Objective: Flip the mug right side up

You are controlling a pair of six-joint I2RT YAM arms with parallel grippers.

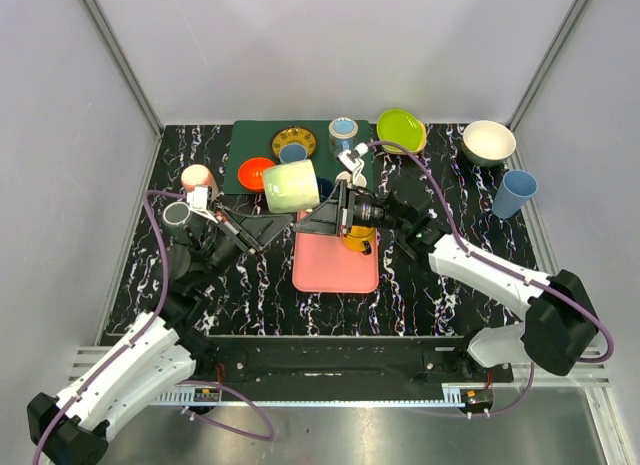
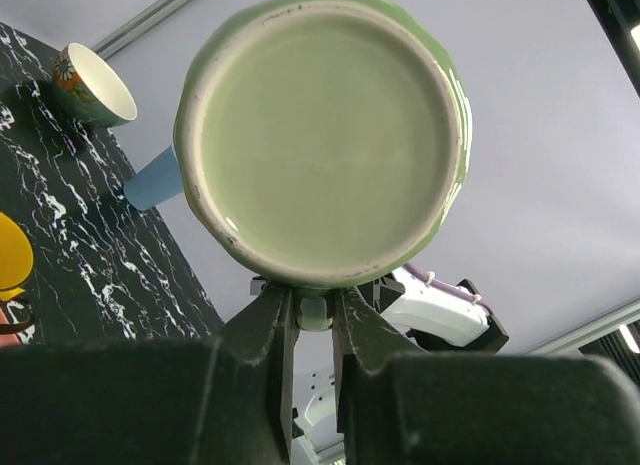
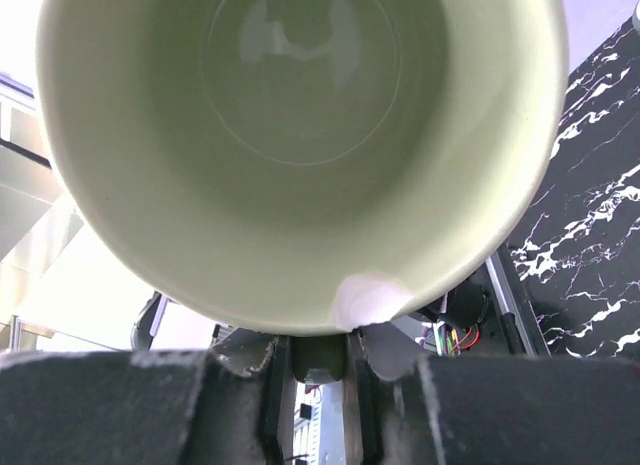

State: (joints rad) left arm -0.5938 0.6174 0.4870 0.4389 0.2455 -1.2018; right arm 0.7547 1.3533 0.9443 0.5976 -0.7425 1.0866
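Observation:
The mug hangs sideways, so my right gripper will next tilt downward, then lower it base-first onto the pink tray (image 1: 335, 265) beside the yellow mug.
The light green mug (image 1: 290, 188) hangs on its side in the air above the far end of the pink tray (image 1: 335, 265). In the left wrist view I see its flat base (image 2: 325, 135); in the right wrist view I look into its open mouth (image 3: 300, 115). My left gripper (image 1: 283, 218) reaches in from the left and is shut on the mug's handle (image 2: 313, 312) below the body. My right gripper (image 1: 320, 217) reaches in from the right, and its jaws are also closed on the handle (image 3: 318, 353). Both grippers (image 2: 313, 320) (image 3: 318, 370) hold the mug from underneath.
A yellow mug (image 1: 357, 242) stands on the pink tray under the right arm. A dark green mat (image 1: 250, 140) at the back holds an orange plate (image 1: 257, 172), a patterned bowl (image 1: 293, 142) and blue cups. A lime bowl (image 1: 401, 130), cream bowl (image 1: 488, 141), blue cup (image 1: 514, 192), pink mug (image 1: 198, 178) and grey cup (image 1: 178, 217) surround them.

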